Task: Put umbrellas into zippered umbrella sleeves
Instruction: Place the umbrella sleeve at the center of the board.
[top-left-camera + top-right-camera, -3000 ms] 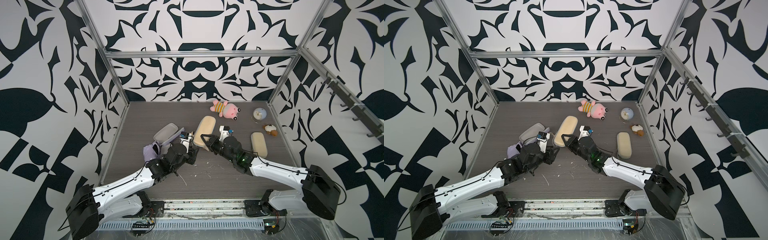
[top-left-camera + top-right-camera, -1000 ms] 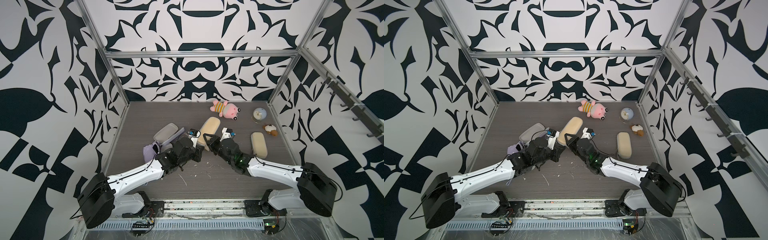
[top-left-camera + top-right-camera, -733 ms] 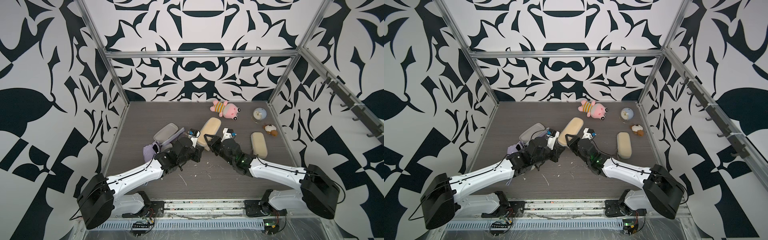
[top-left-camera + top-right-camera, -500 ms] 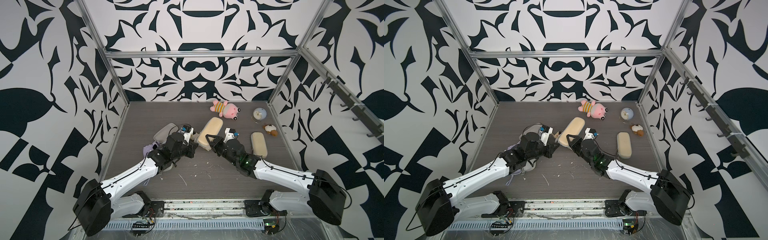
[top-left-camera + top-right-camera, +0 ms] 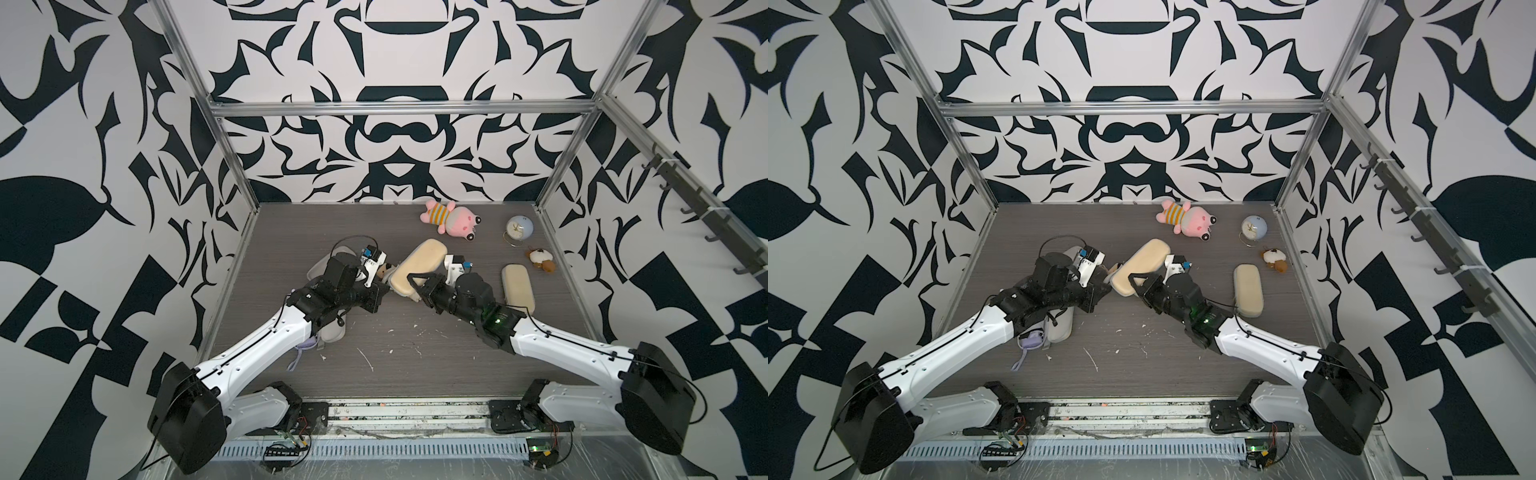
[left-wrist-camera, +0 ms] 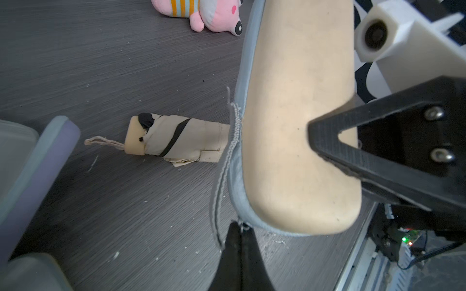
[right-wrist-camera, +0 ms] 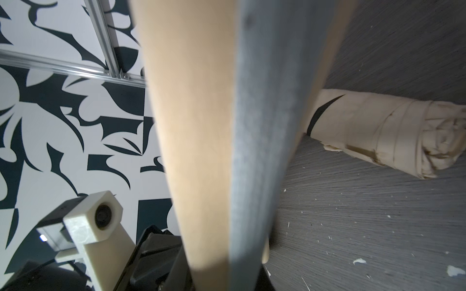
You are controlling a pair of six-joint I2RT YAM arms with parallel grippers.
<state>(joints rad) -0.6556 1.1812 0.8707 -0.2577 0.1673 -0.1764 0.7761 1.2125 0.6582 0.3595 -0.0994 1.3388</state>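
Observation:
My right gripper carries the held sleeve over to the bare tabletop below, beside the closed beige sleeve, next. It then lowers the sleeve and releases, since there's room.
A beige zippered umbrella sleeve (image 5: pixel 419 264) (image 5: pixel 1142 264) is tilted up at mid-table, its grey zip edge (image 6: pixel 239 141) closed. My right gripper (image 5: pixel 409 286) (image 7: pixel 227 272) is shut on its near end (image 7: pixel 201 126). My left gripper (image 5: pixel 384 286) (image 6: pixel 239 226) is shut on the zipper pull (image 6: pixel 243 225) at that same end. A cream umbrella (image 6: pixel 181 138) (image 7: pixel 378 133) lies on the table just behind the sleeve, mostly hidden in both top views. An open lavender sleeve (image 5: pixel 1061 326) (image 6: pixel 37 163) and a lavender umbrella (image 5: pixel 1032 338) lie under my left arm.
A closed beige sleeve (image 5: pixel 516 284) lies to the right. At the back right are a pink plush toy (image 5: pixel 451 219), a small round clock (image 5: pixel 519 227) and a small brown plush (image 5: pixel 540 259). Patterned walls with metal frame posts enclose the table on three sides.
My left wrist has turned and drawn a little to the left while staying at the sleeve's near end. The right gripper and the sleeve have shifted slightly to the right.

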